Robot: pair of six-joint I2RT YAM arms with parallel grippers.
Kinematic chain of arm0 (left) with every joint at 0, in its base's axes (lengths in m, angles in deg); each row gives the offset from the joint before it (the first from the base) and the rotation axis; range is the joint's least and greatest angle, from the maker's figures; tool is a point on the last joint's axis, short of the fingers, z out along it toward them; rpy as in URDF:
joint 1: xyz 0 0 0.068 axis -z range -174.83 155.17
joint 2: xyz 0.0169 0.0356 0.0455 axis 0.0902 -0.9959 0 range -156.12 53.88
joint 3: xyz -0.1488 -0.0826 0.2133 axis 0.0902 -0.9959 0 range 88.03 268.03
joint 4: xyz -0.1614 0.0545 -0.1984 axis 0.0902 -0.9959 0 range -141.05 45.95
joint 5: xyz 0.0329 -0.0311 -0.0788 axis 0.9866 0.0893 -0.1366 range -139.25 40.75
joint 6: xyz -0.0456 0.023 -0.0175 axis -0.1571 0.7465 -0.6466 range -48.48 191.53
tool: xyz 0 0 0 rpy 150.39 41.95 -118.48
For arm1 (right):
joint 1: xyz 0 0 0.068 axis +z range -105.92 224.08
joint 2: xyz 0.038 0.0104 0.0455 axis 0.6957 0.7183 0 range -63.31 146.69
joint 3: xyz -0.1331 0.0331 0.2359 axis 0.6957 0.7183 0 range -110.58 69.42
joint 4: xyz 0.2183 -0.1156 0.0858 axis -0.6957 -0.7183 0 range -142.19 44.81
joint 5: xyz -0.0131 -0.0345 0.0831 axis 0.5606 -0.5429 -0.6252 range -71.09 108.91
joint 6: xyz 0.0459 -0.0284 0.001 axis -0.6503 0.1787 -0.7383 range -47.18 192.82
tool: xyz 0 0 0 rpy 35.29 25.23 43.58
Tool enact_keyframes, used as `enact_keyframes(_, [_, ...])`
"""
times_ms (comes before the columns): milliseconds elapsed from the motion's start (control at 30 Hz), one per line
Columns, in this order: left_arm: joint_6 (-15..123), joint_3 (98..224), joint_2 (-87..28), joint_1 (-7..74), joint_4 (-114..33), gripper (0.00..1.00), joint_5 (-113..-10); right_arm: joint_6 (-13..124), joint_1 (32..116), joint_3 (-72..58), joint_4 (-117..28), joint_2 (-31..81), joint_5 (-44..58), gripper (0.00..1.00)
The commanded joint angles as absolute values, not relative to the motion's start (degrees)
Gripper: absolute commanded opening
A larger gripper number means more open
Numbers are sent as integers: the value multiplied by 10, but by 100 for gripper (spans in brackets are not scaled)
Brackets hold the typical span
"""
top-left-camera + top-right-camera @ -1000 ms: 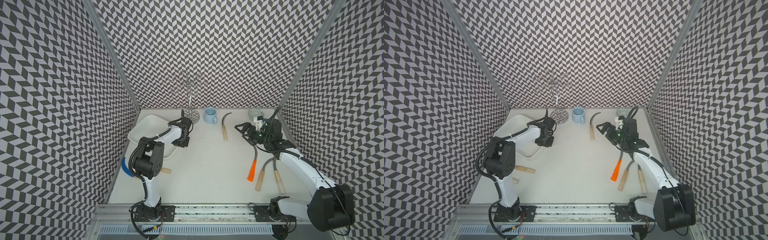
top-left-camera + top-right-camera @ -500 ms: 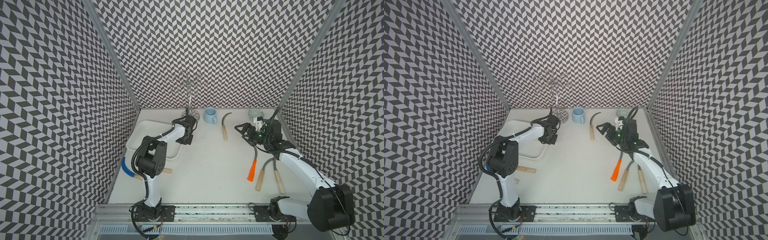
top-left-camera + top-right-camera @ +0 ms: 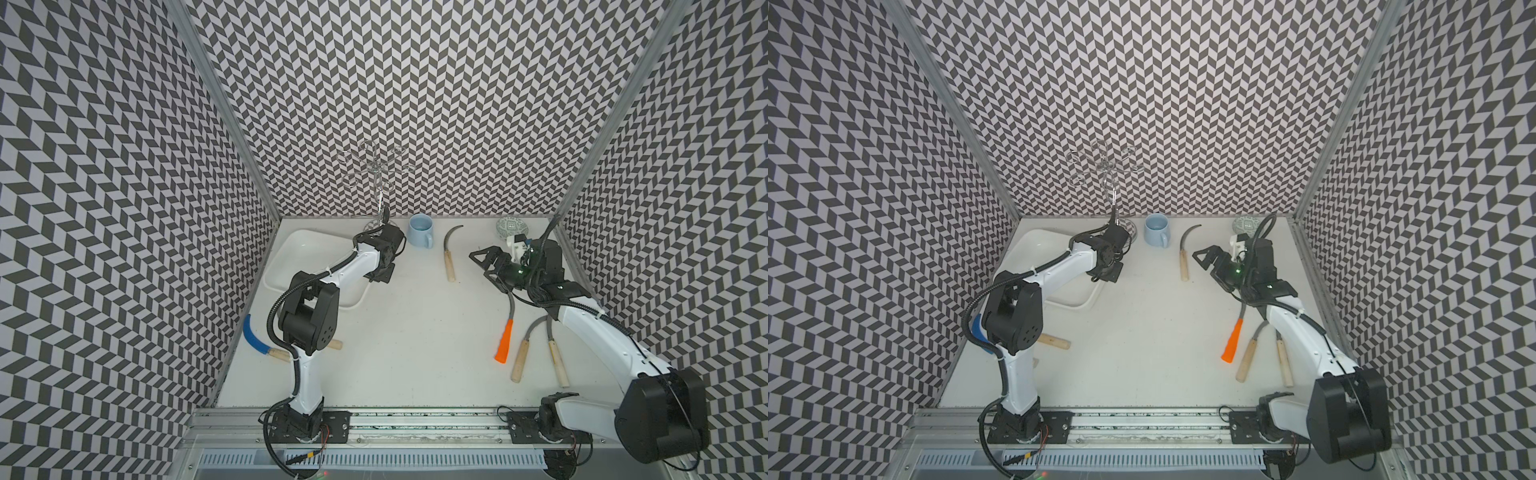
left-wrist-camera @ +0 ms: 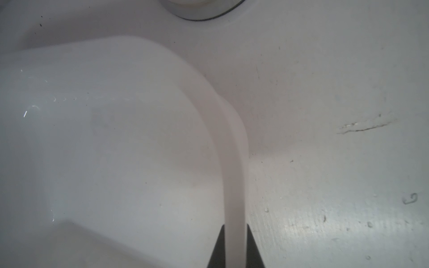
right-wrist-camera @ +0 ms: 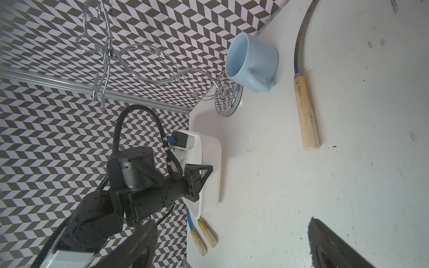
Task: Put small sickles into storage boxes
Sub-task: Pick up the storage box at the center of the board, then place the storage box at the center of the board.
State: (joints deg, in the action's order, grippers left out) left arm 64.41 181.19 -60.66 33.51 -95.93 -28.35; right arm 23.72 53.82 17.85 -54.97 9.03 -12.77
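Note:
The left gripper draws the white storage box (image 3: 307, 257) back toward the orange-handled sickle next and releases its rim, since bare tabletop between the arms lies back from the gripper.
My left gripper (image 4: 235, 248) is shut on the right-hand rim of the white storage box (image 3: 307, 257), which lies at the back left in both top views. The right gripper (image 3: 480, 264) hovers open and empty at the back right. One small sickle with a wooden handle (image 3: 449, 257) lies at the back centre, left of that gripper. An orange-handled sickle (image 3: 505, 345) and two wooden-handled ones (image 3: 521, 357) (image 3: 557, 361) lie under the right arm. A blue-bladed sickle (image 3: 255, 338) lies by the left wall. Beside it, another wooden handle (image 3: 334, 344) pokes out from under the left arm.
A light blue mug (image 3: 420, 237) stands at the back, just right of the left gripper (image 3: 380, 276). A chrome hook stand (image 3: 376, 183) rises behind that gripper. A green-patterned bowl (image 3: 512, 227) sits in the back right corner. Patterned walls close three sides.
The left gripper has closed on the storage box rim and shifted slightly right, taking the box with it. The right arm has stayed still.

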Motion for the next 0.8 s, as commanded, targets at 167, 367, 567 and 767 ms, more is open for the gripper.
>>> enact_keyframes(167, [606, 1864, -597, 404, -1021, 0, -261, 277, 501, 143, -553, 90, -86, 100])
enact_keyframes(367, [575, 1860, -577, 492, -1043, 0, -268, 274, 464, 101, -561, 133, -84, 100])
enact_keyframes(567, [543, 1841, -541, 588, -1051, 0, -275, 314, 404, 44, -632, 192, -97, 100])
enact_keyframes(767, [542, 1793, -510, 685, -1024, 0, -276, 360, 324, 30, -688, 223, -147, 100])
